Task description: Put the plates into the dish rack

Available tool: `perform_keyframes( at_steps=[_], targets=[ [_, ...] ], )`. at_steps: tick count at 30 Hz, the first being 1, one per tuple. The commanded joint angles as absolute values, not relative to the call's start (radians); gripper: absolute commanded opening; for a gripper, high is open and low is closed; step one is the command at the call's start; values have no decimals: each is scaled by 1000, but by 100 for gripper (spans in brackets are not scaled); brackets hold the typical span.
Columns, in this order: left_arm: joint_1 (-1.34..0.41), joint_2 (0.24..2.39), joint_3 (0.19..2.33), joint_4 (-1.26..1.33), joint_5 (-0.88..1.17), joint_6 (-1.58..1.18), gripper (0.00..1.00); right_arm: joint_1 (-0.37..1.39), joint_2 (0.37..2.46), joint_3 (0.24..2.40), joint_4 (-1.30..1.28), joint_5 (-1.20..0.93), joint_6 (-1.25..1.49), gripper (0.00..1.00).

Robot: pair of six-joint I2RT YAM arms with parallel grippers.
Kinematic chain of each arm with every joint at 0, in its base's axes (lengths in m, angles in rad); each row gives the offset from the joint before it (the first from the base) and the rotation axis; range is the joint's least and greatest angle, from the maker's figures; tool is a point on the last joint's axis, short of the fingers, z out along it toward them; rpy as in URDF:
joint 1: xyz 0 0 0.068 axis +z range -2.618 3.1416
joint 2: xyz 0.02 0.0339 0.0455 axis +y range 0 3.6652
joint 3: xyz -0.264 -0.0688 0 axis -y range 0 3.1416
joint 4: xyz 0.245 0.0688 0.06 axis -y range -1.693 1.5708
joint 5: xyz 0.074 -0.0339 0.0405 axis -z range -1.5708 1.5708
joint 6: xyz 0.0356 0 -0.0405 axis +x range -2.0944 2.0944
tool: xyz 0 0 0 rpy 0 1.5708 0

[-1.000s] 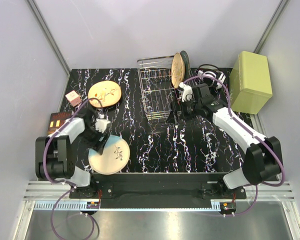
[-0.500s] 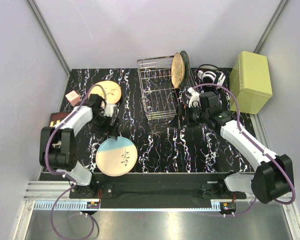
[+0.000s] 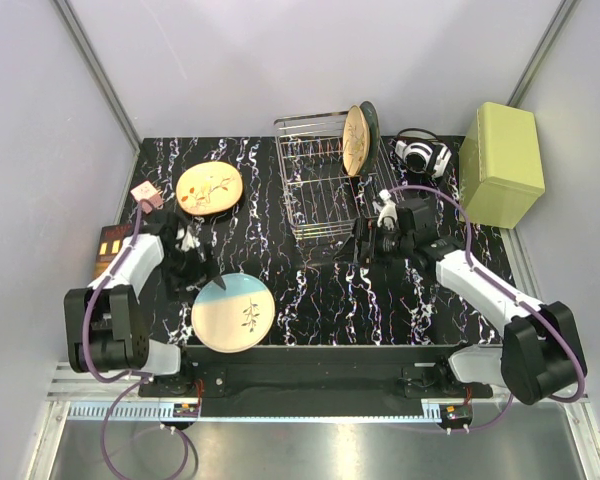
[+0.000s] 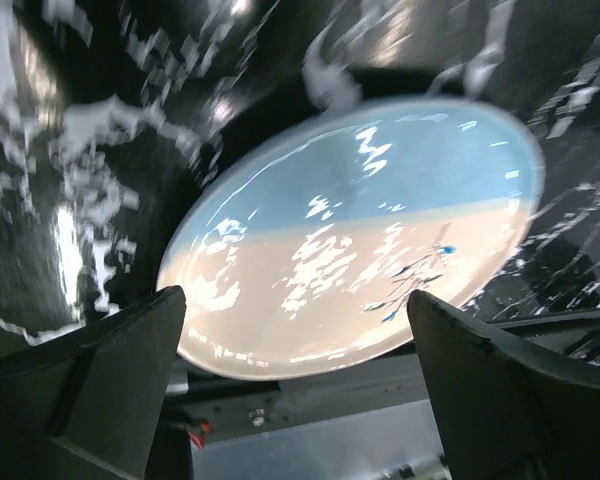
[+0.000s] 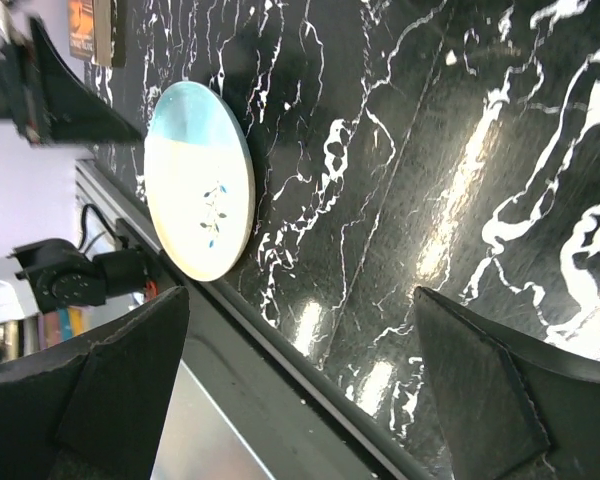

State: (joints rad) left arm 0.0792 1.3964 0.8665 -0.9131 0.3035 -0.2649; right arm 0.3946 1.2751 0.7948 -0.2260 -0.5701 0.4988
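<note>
My right gripper moves down, back and across to the cream plate's nearest rim next, since it lies below and left of my gripper in the top view.
The dish rack stands at the back middle of the table. A tan plate and the dark teal plate stand on edge at its right end. A tan twig plate lies flat at the back left. A cream plate with a pale blue band lies at the front left; it also shows in the left wrist view and the right wrist view. My left gripper is open and empty, just behind that plate. My right gripper is open and empty, in front of the rack's right corner.
A pale green box stands at the back right, with a black and white device beside it. A small pink box and a brown flat object lie at the left edge. The table's front rail runs close to the front plate.
The left gripper opened wider and rose a little; the front plate shifted slightly right. The right gripper pulled back from the rack toward the near side.
</note>
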Motion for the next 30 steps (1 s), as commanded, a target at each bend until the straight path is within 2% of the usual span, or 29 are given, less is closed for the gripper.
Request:
perform_keyframes(
  at_steps=[1, 18, 25, 30],
  targets=[
    [78, 1413, 841, -953, 244, -374, 99, 399, 1290, 759, -104, -597, 600, 100],
    [114, 1520, 811, -908, 169, -425, 99, 413, 1385, 758, -17, -607, 632, 100],
    [-18, 1554, 790, -905, 345, -469, 99, 426, 1385, 690, -8, -621, 712, 100],
    [-138, 1525, 716, -850, 459, -561, 99, 428, 1390, 650, -8, -727, 706, 97]
  ],
)
